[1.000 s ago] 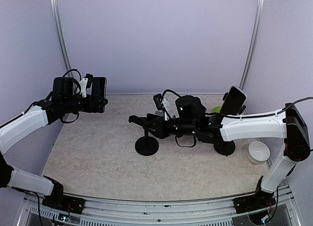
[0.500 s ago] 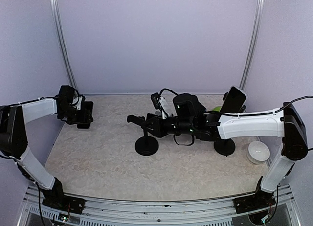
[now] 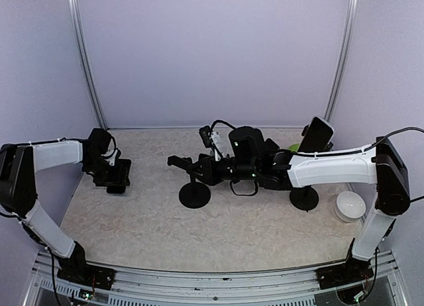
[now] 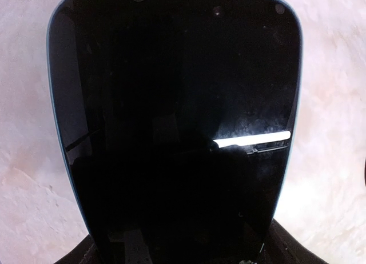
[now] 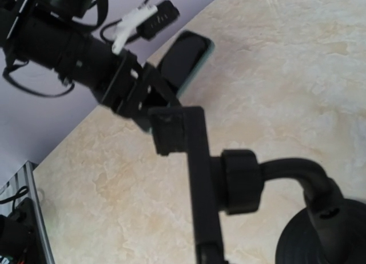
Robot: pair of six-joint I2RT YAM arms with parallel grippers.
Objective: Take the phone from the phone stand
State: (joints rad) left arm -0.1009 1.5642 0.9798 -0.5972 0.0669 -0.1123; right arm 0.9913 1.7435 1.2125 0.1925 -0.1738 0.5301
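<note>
My left gripper holds the phone and should move back and down to the bare marble toward its base [image 3: 126, 210]. It should let go of the phone there, because that spot on the table is empty.
The phone [image 4: 171, 115], black screen with a pale blue rim, fills the left wrist view. My left gripper [image 3: 114, 176] is shut on it and holds it low over the marble table at the far left; its fingers show on both sides of the phone at the bottom of the left wrist view. The phone also shows in the right wrist view [image 5: 186, 55]. The black phone stand [image 3: 195, 195] stands mid-table with an empty cradle [image 5: 191, 161]. My right gripper [image 3: 199, 169] is shut on the cradle; its fingers are out of the right wrist view.
A second phone [image 3: 318, 135] sits on another black stand [image 3: 305, 200] at the right. A white bowl [image 3: 349, 205] is near the right edge, and a green object [image 3: 293, 148] lies behind the right arm.
My left arm has swung down from high at the left and brought the phone low over the table. My right gripper and the stand have shifted slightly left.
</note>
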